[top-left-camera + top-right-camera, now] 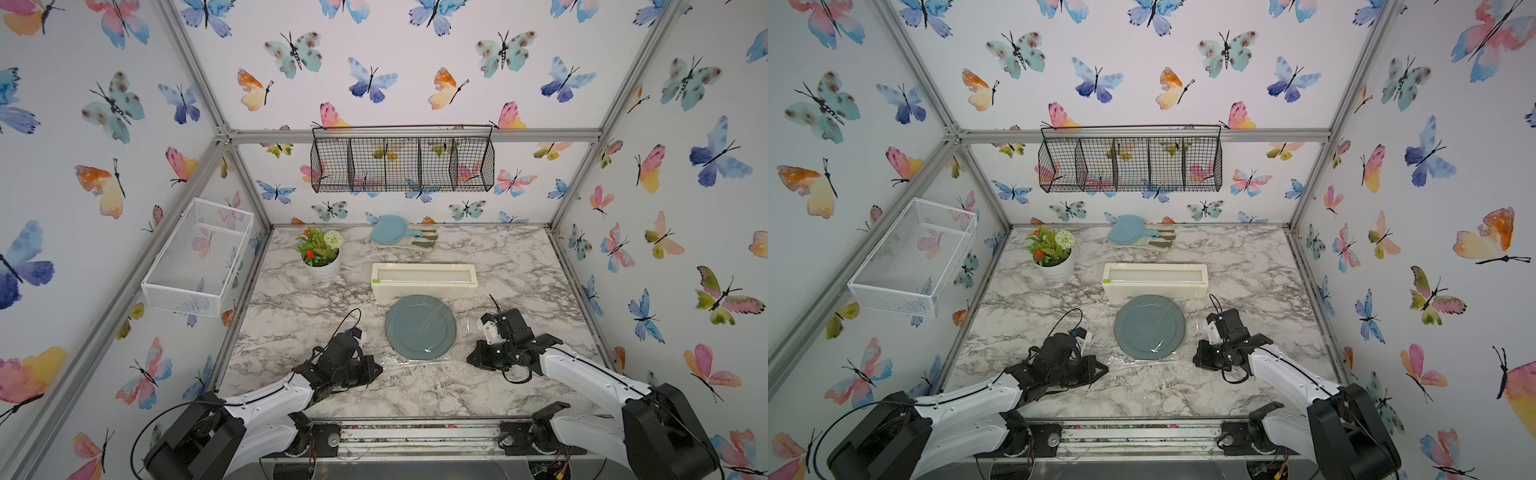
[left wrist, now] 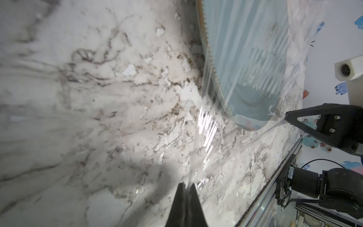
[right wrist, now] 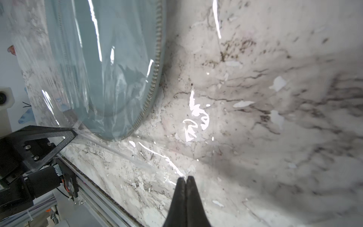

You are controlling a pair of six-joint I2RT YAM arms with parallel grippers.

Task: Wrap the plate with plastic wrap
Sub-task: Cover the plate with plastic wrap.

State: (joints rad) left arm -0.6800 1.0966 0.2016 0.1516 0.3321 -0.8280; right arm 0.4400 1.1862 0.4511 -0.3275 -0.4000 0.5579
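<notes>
Next, my right gripper moves outward and in against the plate's rim nearest it and releases the film there, since the film's edge stretches out past the plate.
The grey-blue plate [image 1: 420, 327] [image 1: 1149, 327] lies flat on the marble table, just in front of the cream dispenser box [image 1: 424, 280] [image 1: 1154, 279]. Wrinkled plastic wrap [image 1: 419, 362] [image 2: 208, 133] [image 3: 157, 155] is spread over the plate [image 2: 247, 59] [image 3: 110, 59], and its near edge stretches taut between my two grippers. My left gripper [image 1: 380, 370] [image 1: 1106, 369] [image 2: 187, 184] is shut on the film's near left corner. My right gripper [image 1: 468, 358] [image 1: 1195, 358] [image 3: 186, 177] is shut on the near right corner. Both sit low by the table, one on each side of the plate's front.
A potted plant [image 1: 320, 253] and a light-blue round board [image 1: 390, 230] stand at the back. A white mesh basket [image 1: 199, 257] hangs on the left wall and a black wire basket [image 1: 402, 164] on the back wall. A metal rail [image 1: 415, 432] runs along the table's front.
</notes>
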